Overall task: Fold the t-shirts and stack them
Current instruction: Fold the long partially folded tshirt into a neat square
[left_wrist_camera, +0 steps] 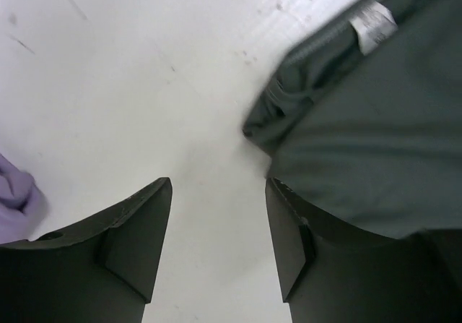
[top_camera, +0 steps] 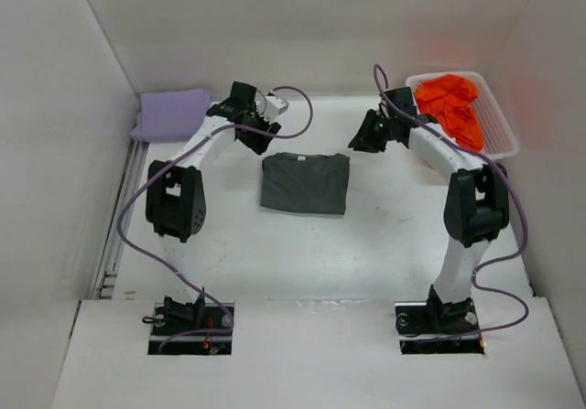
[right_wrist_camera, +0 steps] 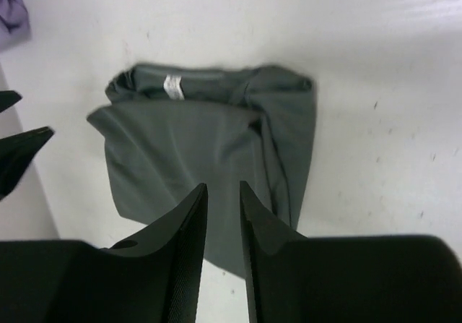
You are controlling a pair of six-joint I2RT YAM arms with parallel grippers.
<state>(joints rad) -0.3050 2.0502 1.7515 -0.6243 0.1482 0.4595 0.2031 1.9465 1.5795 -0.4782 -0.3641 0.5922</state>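
Note:
The fingers of my left gripper span bare table, so I will move that gripper down and back onto the grey shirt's side edge [top_camera: 264, 183], which is below it and nearer my base.
The dark grey t-shirt [top_camera: 305, 183] lies folded flat in the middle of the table. A lavender t-shirt [top_camera: 170, 113] sits folded at the far left. The orange t-shirt [top_camera: 450, 107] is bunched up in the white basket [top_camera: 502, 133]. My left gripper [top_camera: 265, 133] hovers just off the grey shirt's far left corner. In the left wrist view it [left_wrist_camera: 219, 186] is open over bare table, with the grey shirt [left_wrist_camera: 368, 135] beside its right finger. My right gripper [top_camera: 355, 144] hangs off the far right corner. In the right wrist view it [right_wrist_camera: 224, 187] is narrowly open and empty above the grey shirt [right_wrist_camera: 188, 142].
White walls close in the table on the left, back and right. A metal rail [top_camera: 119, 235] runs along the left edge. The basket stands in the far right corner. The lavender shirt shows at the edges of both wrist views [left_wrist_camera: 14, 193] [right_wrist_camera: 11, 5].

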